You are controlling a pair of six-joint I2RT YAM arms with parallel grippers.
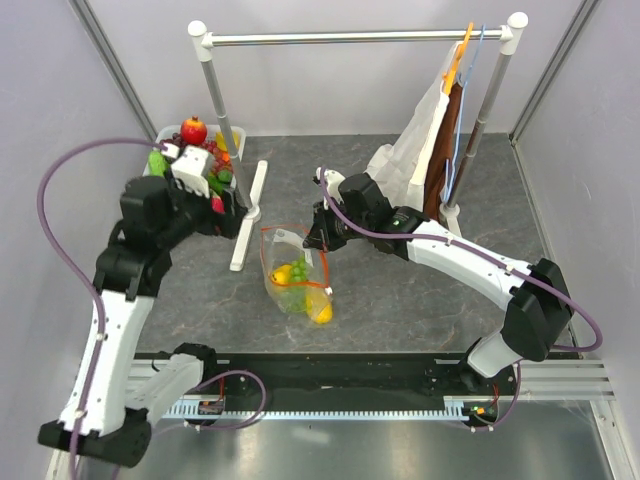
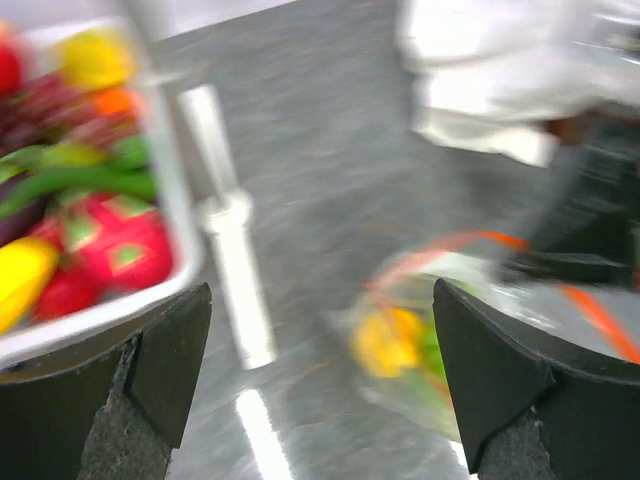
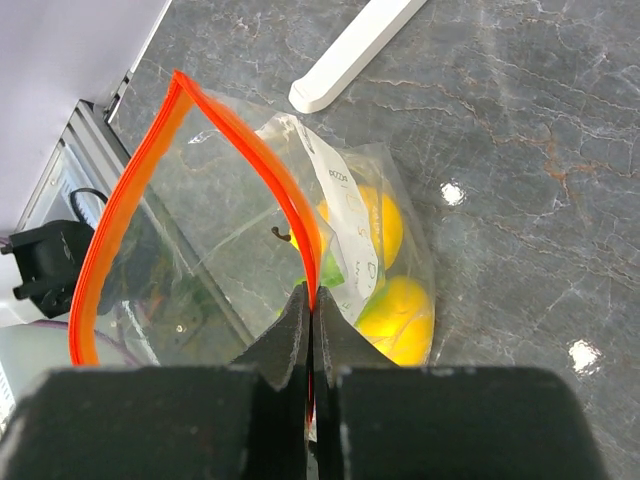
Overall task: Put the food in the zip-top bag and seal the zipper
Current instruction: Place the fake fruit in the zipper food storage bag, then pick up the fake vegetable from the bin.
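Observation:
My empty left gripper next goes left in the top view and down onto the long green cucumber [image 2: 82,183], which lies below it in the white basket [image 2: 175,215].
The clear zip-top bag [image 1: 293,270] stands in mid-table with its orange-red zipper edge [image 3: 240,150] held open. Inside lie a yellow lemon [image 3: 385,228], a yellow mango [image 3: 398,318] and green grapes [image 1: 294,296]. My right gripper [image 3: 311,300] is shut on the zipper edge and holds the bag's mouth up; it also shows in the top view [image 1: 318,238]. My left gripper [image 2: 320,380] is open and empty, above the table between the white basket [image 2: 175,215] of toy food [image 1: 195,130] and the bag [image 2: 430,340]. That view is blurred. The slider is not visible.
A white bar [image 1: 250,212] lies on the table left of the bag. A clothes rack [image 1: 355,38] stands at the back with a white cloth [image 1: 415,150] on hangers at the right. The grey enclosure walls close in both sides.

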